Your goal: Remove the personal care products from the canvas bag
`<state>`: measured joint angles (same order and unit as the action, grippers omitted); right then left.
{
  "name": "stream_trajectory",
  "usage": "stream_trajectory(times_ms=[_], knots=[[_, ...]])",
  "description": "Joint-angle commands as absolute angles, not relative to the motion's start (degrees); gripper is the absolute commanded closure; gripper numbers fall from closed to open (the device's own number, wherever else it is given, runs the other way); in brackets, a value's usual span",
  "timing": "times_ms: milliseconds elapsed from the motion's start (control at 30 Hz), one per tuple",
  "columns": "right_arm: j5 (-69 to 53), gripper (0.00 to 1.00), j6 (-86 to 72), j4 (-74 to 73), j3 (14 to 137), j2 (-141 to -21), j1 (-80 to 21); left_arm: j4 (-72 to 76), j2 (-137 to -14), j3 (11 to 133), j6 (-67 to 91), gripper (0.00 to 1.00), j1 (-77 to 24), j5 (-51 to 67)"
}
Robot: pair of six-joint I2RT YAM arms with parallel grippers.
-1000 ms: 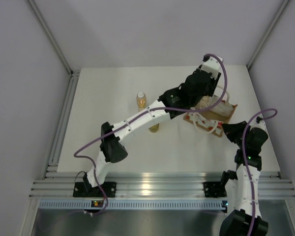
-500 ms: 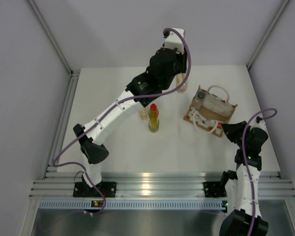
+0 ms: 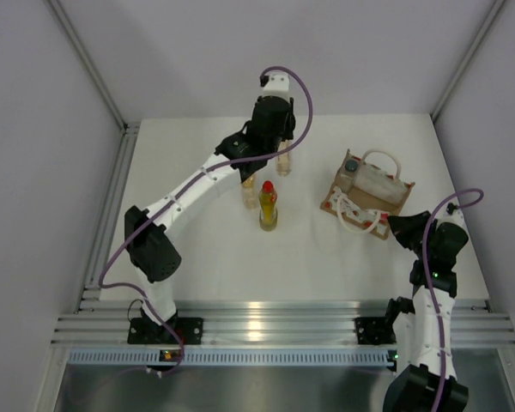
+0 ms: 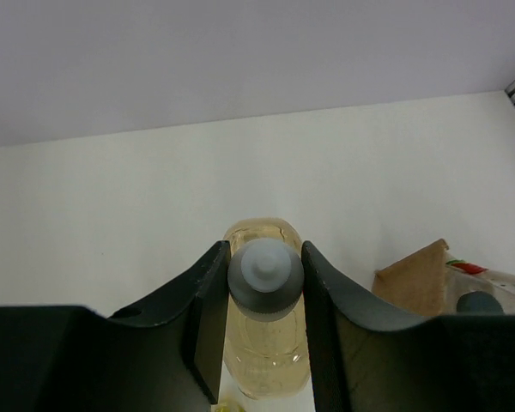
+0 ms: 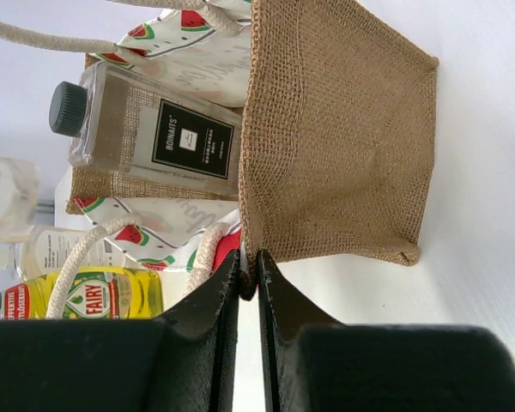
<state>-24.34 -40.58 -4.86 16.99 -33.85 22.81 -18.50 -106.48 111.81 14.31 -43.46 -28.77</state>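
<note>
The tabletop in the gap between yellow bottle and bag is empty. I will next move my left gripper down and back toward that gap to release the pale cap.
The canvas bag [image 3: 371,196] stands upright, open at the top, at the right of the table, its tan weave [image 5: 343,137] showing in the right wrist view. My right gripper [image 5: 249,276] [image 3: 396,226] is shut on the bag's near corner. A clear squarish bottle with a dark cap [image 5: 154,129] [image 3: 354,166] stands in the bag. My left gripper [image 4: 265,276] [image 3: 282,153] is shut on the pale cap of an amber bottle [image 4: 266,348] [image 3: 283,166] over the back middle. A yellow bottle with a red cap [image 3: 268,209] stands mid-table, and another amber bottle [image 3: 250,197] stands beside it.
The bag's rope handles [image 3: 380,157] loop out toward the back and the front. An aluminium rail [image 3: 275,322] runs along the near edge, and grey walls close the table on three sides.
My left arm has swung from the bag leftward to the back middle, carrying the amber bottle. The bag's mouth now shows the clear bottle. My right arm has stayed still.
</note>
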Motion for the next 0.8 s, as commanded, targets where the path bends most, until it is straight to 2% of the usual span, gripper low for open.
stream_trajectory(times_ms=[0, 333, 600, 767], knots=[[-22.94, 0.90, -38.23, -7.65, 16.61, -34.81, 24.61, -3.96, -104.41, 109.70, 16.61, 1.00, -43.24, -29.44], [-23.38, 0.90, -38.06, -7.56, 16.52, -35.07, 24.79, 5.18, -105.99, 97.40, 20.47, 1.00, -43.24, -30.94], [-23.73, 0.90, -37.97, -7.56, 16.44, -35.42, 24.96, 11.42, -107.75, 91.32, 21.54, 1.00, -44.21, -31.11], [-24.08, 0.91, -37.88, -7.38, 16.35, -35.60, 25.14, 13.97, -109.16, 89.83, 18.02, 1.00, -46.75, -35.14]])
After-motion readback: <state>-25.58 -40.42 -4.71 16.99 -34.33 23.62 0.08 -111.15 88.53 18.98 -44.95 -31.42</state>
